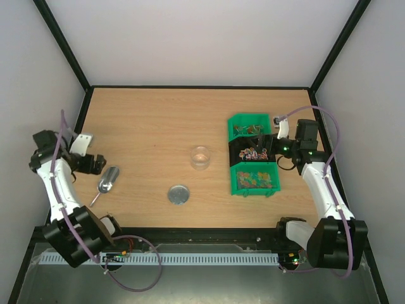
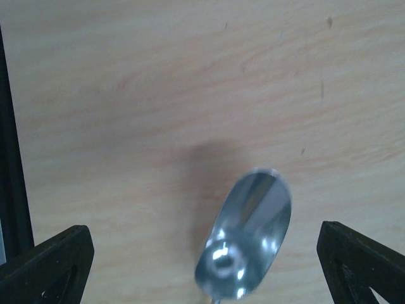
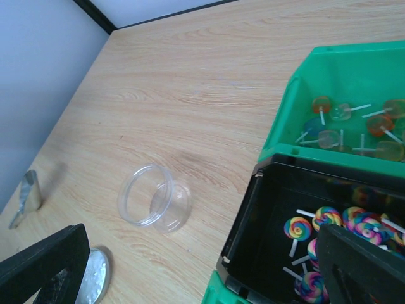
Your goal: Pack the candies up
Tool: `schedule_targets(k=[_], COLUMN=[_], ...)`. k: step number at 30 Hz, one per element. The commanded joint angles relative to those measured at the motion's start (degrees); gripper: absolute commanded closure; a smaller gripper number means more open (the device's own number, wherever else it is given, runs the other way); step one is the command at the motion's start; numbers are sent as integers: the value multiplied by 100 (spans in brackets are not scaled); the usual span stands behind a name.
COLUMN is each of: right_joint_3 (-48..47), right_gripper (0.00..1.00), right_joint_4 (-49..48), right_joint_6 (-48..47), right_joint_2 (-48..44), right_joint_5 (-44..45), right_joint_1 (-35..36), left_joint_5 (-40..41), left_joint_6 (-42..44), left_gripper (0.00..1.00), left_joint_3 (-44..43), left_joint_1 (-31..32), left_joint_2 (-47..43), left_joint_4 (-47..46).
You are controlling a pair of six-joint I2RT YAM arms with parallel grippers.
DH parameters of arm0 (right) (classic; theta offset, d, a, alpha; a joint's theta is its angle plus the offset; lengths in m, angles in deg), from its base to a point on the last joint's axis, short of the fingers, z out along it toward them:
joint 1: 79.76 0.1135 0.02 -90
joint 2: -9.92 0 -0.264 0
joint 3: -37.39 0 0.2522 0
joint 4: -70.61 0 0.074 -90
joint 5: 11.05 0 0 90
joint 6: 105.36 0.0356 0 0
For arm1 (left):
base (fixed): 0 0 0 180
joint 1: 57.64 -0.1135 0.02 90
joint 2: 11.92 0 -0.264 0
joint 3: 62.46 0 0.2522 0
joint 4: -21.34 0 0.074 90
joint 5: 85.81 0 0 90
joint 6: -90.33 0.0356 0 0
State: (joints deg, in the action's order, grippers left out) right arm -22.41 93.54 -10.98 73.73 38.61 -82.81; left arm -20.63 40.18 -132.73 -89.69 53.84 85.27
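Note:
The scoop's thin handle [image 1: 97, 197] [image 2: 216, 301] points back toward my base close behind the bowl, so my left gripper should next pull back and move down onto it.
The candies [image 1: 255, 178] are tiny mixed-colour sweets lying in the nearest green bin [image 1: 235, 185] at the right. A metal scoop [image 1: 108, 180] lies on the table at the left, bowl pointing away. My left gripper [image 1: 98, 164] hovers just beside it, open and empty; in the left wrist view the scoop [image 2: 248, 237] lies between the wide-apart fingers [image 2: 54, 263]. My right gripper [image 1: 272, 149] is open and empty above the black bin [image 1: 235, 154]. A clear round jar [image 1: 200, 157] stands open mid-table and also shows in the right wrist view [image 3: 155, 197].
A round silver lid [image 1: 179, 194] lies in front of the jar. The black bin [image 3: 253, 221] holds swirl lollipops [image 3: 297, 227]. The far green bin [image 3: 285, 123] holds translucent lollipops [image 3: 329, 136]. Cage walls stand close on both sides.

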Motion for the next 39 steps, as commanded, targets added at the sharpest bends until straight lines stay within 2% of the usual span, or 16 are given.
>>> schedule_targets(k=[1, 10, 14, 20, 30, 39], right_joint_3=[-74, -131, -146, -182, -175, -186], right_gripper=[1, 2, 1, 2, 1, 1], right_joint_4=[52, 127, 103, 141, 221, 278], right_joint_6=[-63, -176, -143, -163, -240, -289], right_joint_2=[44, 361, 426, 539, 547, 544], right_joint_5=[-544, -665, -680, -712, -878, -882], right_joint_1=[5, 28, 48, 110, 155, 164], left_joint_5=[-456, -636, -534, -478, -582, -880], left_joint_6=[1455, 3245, 3939, 4476, 4576, 4870], left_gripper=[0, 1, 1, 5, 14, 26], left_joint_3=[355, 1025, 1491, 2031, 2796, 2991], left_joint_1=[-815, -2534, -3005, -3229, -3322, -3518], left_joint_2=[-214, -115, -201, -137, -250, 363], left_joint_4=[871, 1353, 1260, 930, -288, -947])
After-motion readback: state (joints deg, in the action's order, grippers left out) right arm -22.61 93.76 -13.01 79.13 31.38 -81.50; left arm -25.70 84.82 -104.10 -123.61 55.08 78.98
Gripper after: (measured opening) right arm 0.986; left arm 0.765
